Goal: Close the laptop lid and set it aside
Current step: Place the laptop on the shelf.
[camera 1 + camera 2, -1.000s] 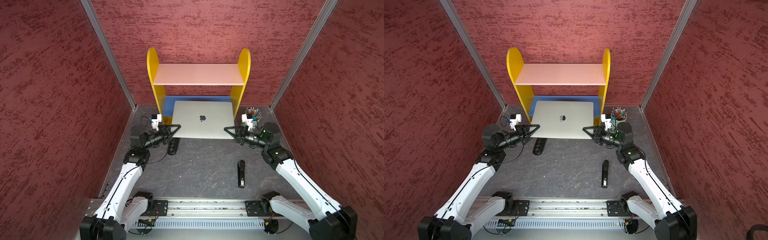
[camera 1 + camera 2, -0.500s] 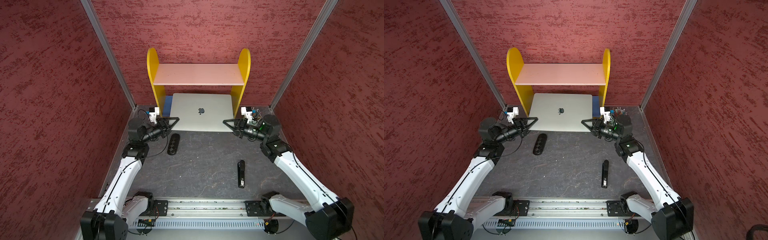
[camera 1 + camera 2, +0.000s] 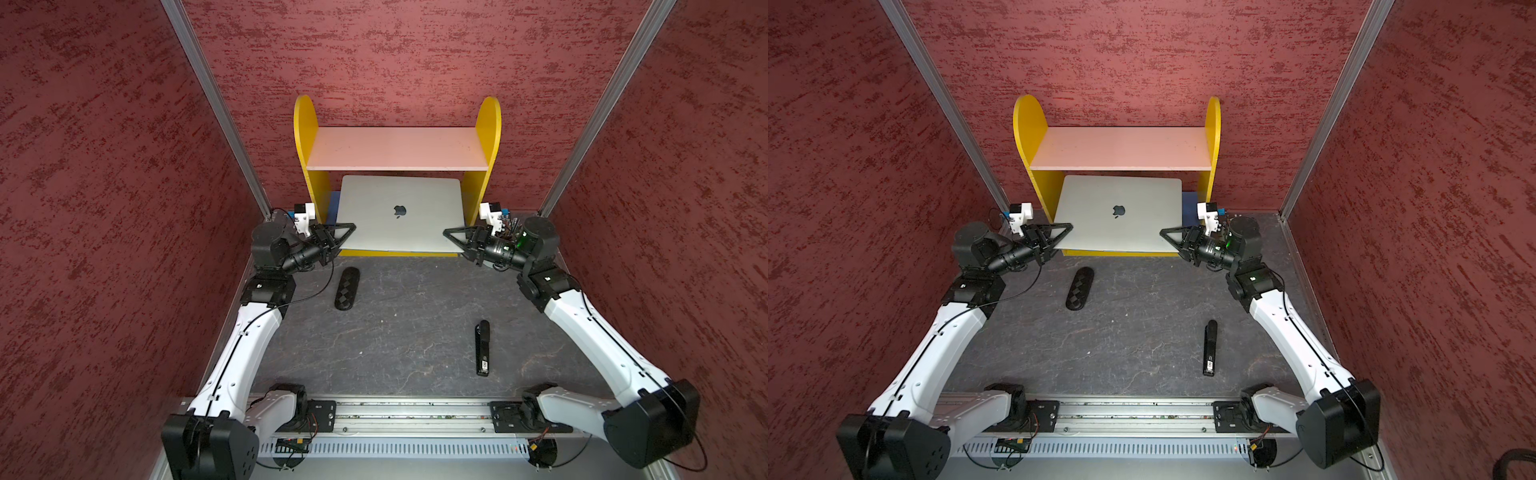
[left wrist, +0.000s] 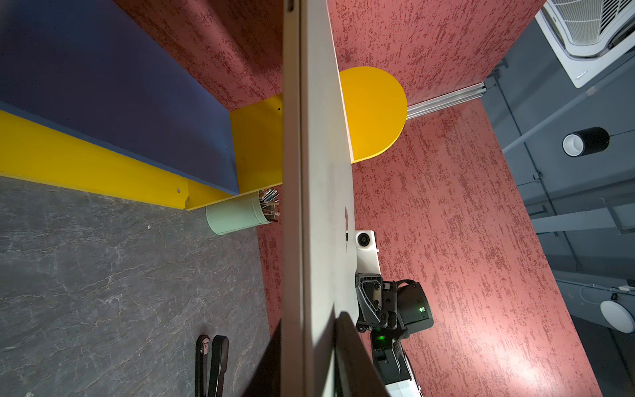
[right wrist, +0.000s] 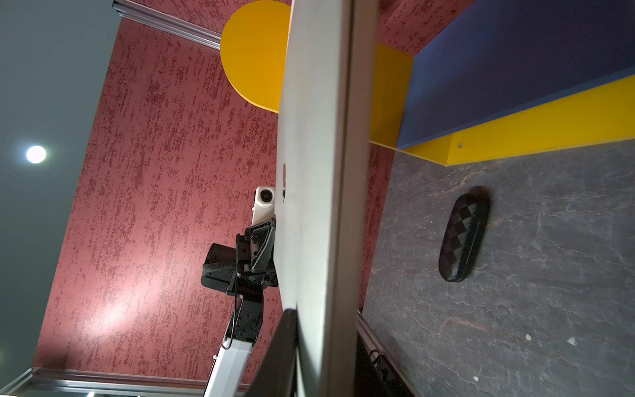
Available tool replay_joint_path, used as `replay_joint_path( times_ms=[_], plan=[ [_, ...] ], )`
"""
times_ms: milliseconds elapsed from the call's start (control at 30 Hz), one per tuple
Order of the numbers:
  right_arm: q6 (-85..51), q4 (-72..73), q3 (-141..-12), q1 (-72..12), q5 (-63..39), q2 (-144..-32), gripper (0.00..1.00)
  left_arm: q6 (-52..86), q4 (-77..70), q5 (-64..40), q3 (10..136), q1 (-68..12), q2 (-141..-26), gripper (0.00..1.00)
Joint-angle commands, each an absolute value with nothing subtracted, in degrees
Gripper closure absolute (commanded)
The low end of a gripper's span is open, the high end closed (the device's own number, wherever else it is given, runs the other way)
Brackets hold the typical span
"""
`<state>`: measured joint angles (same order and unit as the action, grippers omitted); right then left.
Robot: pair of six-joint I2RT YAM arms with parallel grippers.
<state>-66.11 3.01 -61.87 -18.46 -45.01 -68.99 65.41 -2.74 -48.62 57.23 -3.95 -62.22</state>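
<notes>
I will lift my right gripper with the laptop (image 3: 415,232) up and outward onto the pink shelf board (image 3: 397,147), because that board is bare. I will let go of the laptop's side edge there.
The silver-grey laptop (image 3: 415,232) (image 3: 1133,232) is closed, its lid (image 3: 374,199) facing up with the apple logo at its centre. It is held off the table between both arms, its far edge in front of the pink shelf board (image 3: 397,147). My left gripper (image 3: 347,232) (image 3: 1065,230) is shut on the laptop's left side edge near the front corner. My right gripper (image 3: 451,235) (image 3: 1167,235) is shut on its right side edge. The left wrist view has the laptop's edge (image 4: 292,172) running between the left gripper's (image 4: 309,347) dark fingers. In the right wrist view the laptop (image 5: 343,172) runs through my right gripper (image 5: 324,347) in the same way.
The yellow shelf unit (image 3: 305,137) stands against the back wall, with a blue lower board (image 4: 103,86) under the laptop. A black oval case (image 3: 347,288) and a black stapler (image 3: 482,347) lie on the grey table. A pale green pen cup (image 4: 237,214) stands by the shelf's right side.
Both arms have carried the closed laptop toward the back wall. Its far edge is still in front of the pink shelf board.
</notes>
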Motion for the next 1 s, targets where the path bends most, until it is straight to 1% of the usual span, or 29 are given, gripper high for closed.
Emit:
replay_joint_path(
  times_ms=[0, 433, 967],
  plan=[
    [-59.7, 0.9, -64.5, -20.7, -48.8, -70.8, 0.84, 60.1, -8.6, -56.8, 62.2, -6.5, -61.8, 0.99],
    [-56.7, -4.1, -72.6, -20.7, -47.6, -74.7, 0.83, 60.6, -9.1, -57.0, 68.3, -6.3, -67.1, 0.98],
    [-56.3, -8.2, -85.1, -20.3, -47.5, -85.8, 0.81, 60.8, -7.7, -56.7, 78.0, -5.6, -76.7, 0.97]
  ],
)
